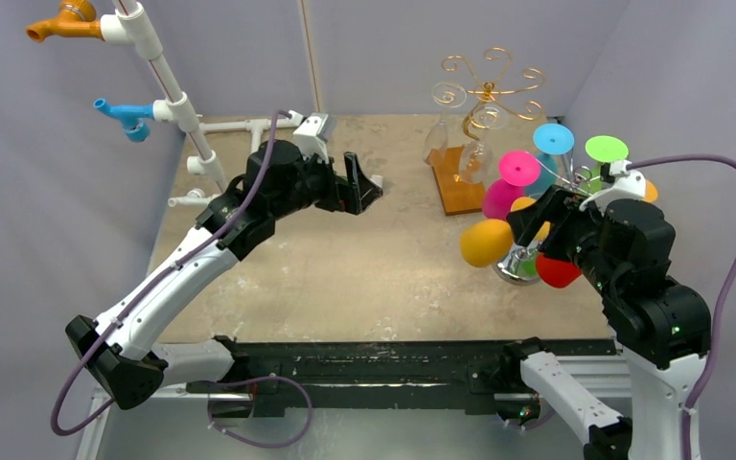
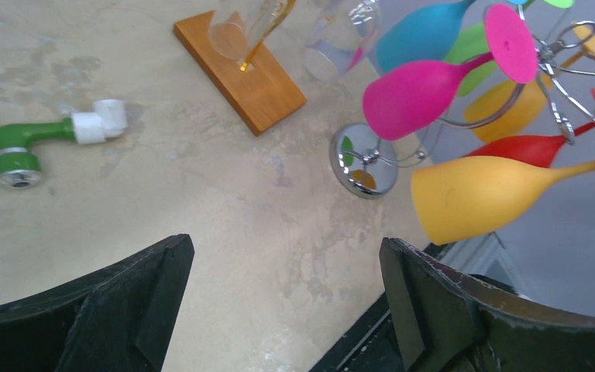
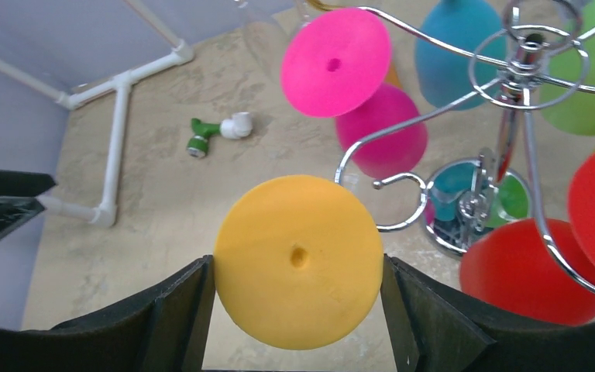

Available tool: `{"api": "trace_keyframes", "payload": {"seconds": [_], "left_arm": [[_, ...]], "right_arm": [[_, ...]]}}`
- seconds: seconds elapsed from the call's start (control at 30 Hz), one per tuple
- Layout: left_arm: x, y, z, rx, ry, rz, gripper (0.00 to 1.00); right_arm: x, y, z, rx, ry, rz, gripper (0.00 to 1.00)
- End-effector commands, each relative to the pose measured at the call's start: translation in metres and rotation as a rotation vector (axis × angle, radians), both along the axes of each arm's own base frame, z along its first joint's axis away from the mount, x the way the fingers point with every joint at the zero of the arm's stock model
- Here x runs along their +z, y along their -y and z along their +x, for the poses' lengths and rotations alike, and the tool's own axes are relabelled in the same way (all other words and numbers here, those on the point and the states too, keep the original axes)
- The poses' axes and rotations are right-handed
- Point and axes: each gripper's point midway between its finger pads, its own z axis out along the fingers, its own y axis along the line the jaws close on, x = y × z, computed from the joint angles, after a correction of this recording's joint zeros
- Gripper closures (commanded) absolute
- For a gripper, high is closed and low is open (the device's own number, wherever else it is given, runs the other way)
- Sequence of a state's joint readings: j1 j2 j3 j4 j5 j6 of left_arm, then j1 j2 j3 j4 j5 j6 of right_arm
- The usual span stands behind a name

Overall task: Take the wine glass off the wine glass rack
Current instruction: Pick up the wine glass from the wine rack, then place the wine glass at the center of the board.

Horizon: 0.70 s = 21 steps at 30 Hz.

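Note:
The left gripper tilts up toward the yellow wine glass next and closes on the bowl's open rim (image 1: 466, 244) (image 2: 421, 208), since my right gripper covers only the foot.
The chrome wine glass rack (image 1: 516, 266) stands at the right of the table, with pink (image 1: 513, 177), blue (image 1: 548, 149), green (image 1: 606, 151) and red (image 1: 558, 271) wine glasses on its wire arms. A yellow wine glass (image 1: 486, 241) lies sideways with its bowl to the left. My right gripper (image 3: 298, 271) is shut on its round foot (image 3: 298, 260), and both fingers touch the rim. The foot sits just in front of a curled arm end (image 3: 391, 182). Whether the stem is free of the arm I cannot tell. My left gripper (image 2: 287, 287) hovers open over the table centre (image 1: 364, 187), holding nothing.
A gold wire rack with clear glasses stands on a wooden base (image 1: 460, 182) behind the chrome rack. A green pipe fitting (image 2: 15, 147) lies on the table. A white pipe frame (image 1: 168, 86) with orange and blue fittings rises at the back left.

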State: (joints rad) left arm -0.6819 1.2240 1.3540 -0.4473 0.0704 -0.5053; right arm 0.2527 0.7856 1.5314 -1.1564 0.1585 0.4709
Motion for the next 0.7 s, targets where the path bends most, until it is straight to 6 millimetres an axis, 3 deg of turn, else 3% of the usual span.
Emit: {"api": "trace_keyframes", "payload": {"seconds": [0.0, 0.23, 0.67], "left_arm": [[0.023, 0.025, -0.021, -0.156, -0.028, -0.235, 0.01], [0.026, 0.021, -0.027, -0.273, -0.073, -0.473, 0.03], [0.047, 0.015, -0.053, -0.453, -0.187, -0.885, 0.14]], "right_arm": [[0.031, -0.032, 0.006, 0.149, 0.078, 0.093, 0.44], [0.054, -0.064, 0.02, 0.273, 0.12, 0.198, 0.44], [0.093, -0.097, 0.054, 0.355, 0.191, 0.363, 0.44]]}}
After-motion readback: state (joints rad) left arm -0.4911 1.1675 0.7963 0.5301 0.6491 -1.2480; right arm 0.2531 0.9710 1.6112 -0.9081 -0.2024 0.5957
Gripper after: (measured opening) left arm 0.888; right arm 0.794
